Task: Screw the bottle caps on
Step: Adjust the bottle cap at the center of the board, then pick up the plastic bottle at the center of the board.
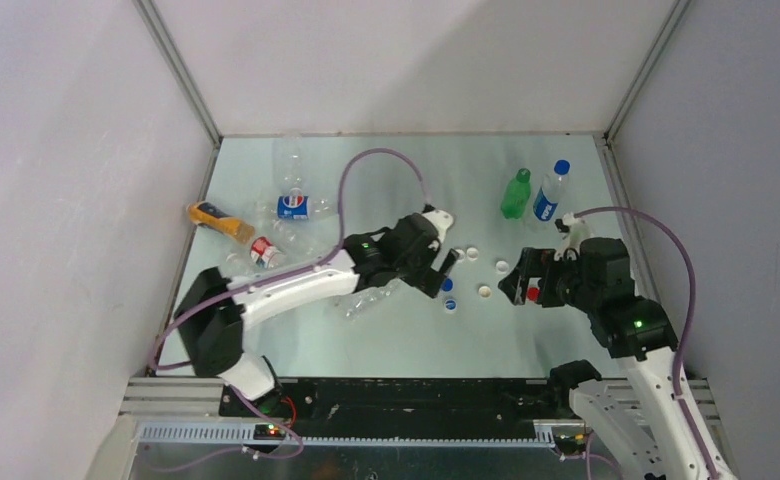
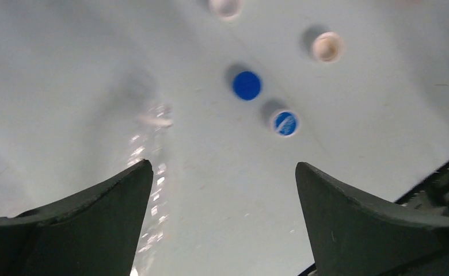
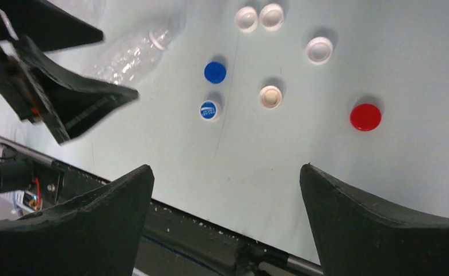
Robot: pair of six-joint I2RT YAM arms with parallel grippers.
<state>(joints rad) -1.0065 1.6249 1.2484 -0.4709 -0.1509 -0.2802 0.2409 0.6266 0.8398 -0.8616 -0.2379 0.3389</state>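
Observation:
Next, my right gripper needs to go to the left in the top view and down onto the white-rimmed blue cap, as the nearby clear bottle lies capless.
Several loose caps lie mid-table: two blue caps (image 1: pixel 448 285), three white caps (image 1: pixel 473 253), a cream cap (image 1: pixel 485 291) and a red cap (image 1: pixel 533 293). My left gripper (image 1: pixel 442 268) is open and empty, hovering just left of the blue caps (image 2: pixel 246 85). A capless clear bottle (image 1: pixel 366 298) lies under its arm. My right gripper (image 1: pixel 519 286) is open and empty above the red cap (image 3: pixel 365 117). A green bottle (image 1: pixel 515 193) and a clear blue-labelled bottle (image 1: pixel 551 190) stand at the back right, both capped.
More bottles lie at the back left: an orange one (image 1: pixel 216 220), a red-labelled one (image 1: pixel 263 252), a blue-labelled one (image 1: pixel 294 205) and a clear one (image 1: pixel 288 155). The table's black front rail (image 3: pixel 210 241) runs below my right gripper. Grey walls enclose the table.

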